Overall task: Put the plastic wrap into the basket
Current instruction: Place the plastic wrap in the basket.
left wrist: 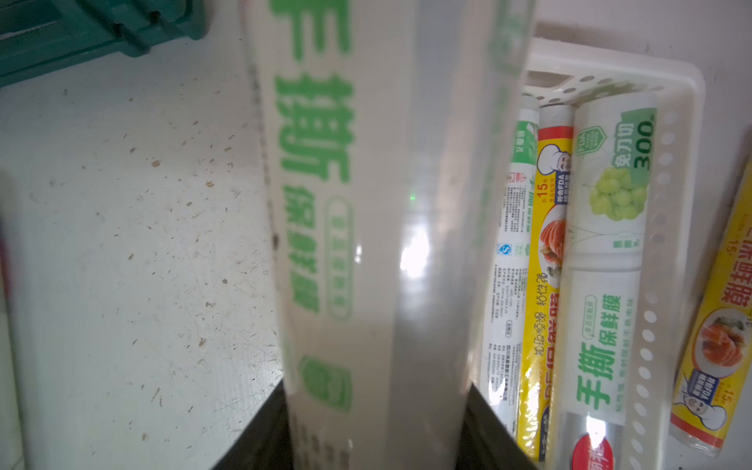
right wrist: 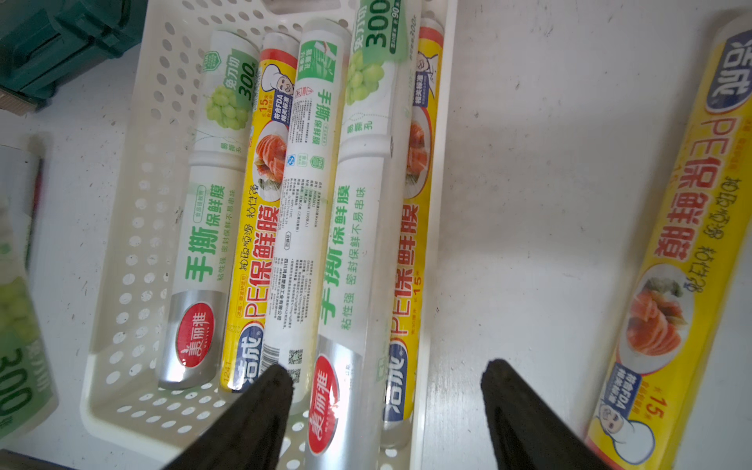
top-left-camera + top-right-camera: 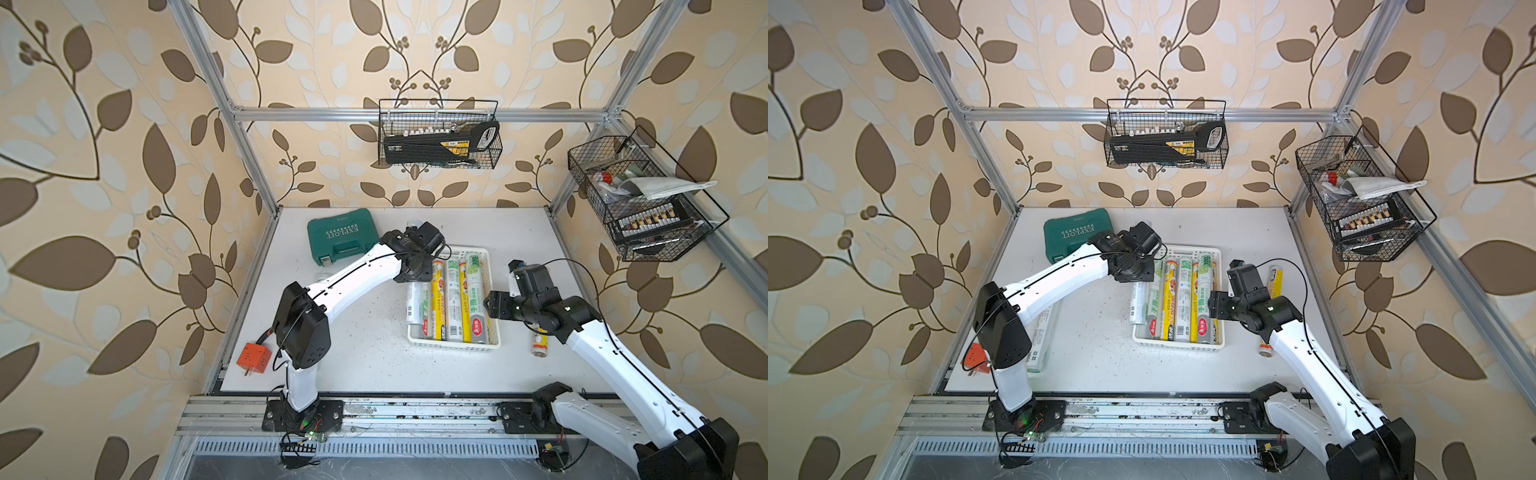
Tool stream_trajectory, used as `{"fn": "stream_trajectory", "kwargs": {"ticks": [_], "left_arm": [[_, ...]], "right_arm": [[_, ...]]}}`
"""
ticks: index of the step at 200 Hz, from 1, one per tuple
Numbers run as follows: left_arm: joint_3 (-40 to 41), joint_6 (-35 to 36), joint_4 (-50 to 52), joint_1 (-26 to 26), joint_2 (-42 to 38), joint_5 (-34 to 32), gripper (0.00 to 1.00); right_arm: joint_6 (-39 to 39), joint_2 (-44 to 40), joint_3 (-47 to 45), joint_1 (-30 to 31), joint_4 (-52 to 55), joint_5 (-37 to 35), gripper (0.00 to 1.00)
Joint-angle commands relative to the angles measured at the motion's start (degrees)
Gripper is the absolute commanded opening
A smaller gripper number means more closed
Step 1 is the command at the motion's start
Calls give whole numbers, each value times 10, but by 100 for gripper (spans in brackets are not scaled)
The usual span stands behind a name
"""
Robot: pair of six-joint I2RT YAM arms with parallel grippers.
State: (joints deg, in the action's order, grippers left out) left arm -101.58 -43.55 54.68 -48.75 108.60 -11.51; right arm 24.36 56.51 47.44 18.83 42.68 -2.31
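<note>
I should move my left gripper across the basket's rim (image 1: 687, 81), lower it and let go of the held roll, because the seam between silvery-white and yellow rolls is below it and beyond the basket's rim.
The basket (image 3: 453, 344) (image 3: 1177, 348) is a white perforated tray in mid-table with several rolls of plastic wrap lying lengthwise in it, yellow ones and silvery-white ones (image 2: 297, 211). My left gripper (image 1: 376, 407) is shut on the middle of a silvery-white roll with green print (image 1: 366, 203) (image 3: 417, 305), held along the basket's left rim (image 1: 687, 81). My right gripper (image 2: 388, 368) (image 3: 494, 309) is open and holds nothing, its fingers astride the basket's right wall at the near end. A yellow roll (image 2: 683, 244) (image 3: 539, 343) lies on the table right of the basket.
A green tool case (image 3: 343, 235) sits at the back left. An orange plug cube (image 3: 253, 357) lies at the front left. Another white roll (image 3: 1042, 336) lies on the table under my left arm. Two black wire baskets (image 3: 438, 133) (image 3: 640, 199) hang on the walls.
</note>
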Motion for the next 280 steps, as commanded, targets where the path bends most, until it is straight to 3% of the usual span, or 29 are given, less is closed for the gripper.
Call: {"fn": "stream_trajectory", "kwargs": {"ticks": [1, 89, 245, 280], "left_arm": [[-54, -7, -13, -12, 13, 7, 44], [-109, -33, -51, -37, 116, 46, 45], [-95, -20, 12, -24, 165, 63, 51], [-99, -18, 17, -23, 167, 62, 58]], "right_arm": [[2, -8, -13, -3, 2, 7, 77], [1, -11, -13, -5, 4, 10, 77], [0, -3, -9, -10, 6, 7, 77], [2, -1, -9, -11, 6, 5, 77]]}}
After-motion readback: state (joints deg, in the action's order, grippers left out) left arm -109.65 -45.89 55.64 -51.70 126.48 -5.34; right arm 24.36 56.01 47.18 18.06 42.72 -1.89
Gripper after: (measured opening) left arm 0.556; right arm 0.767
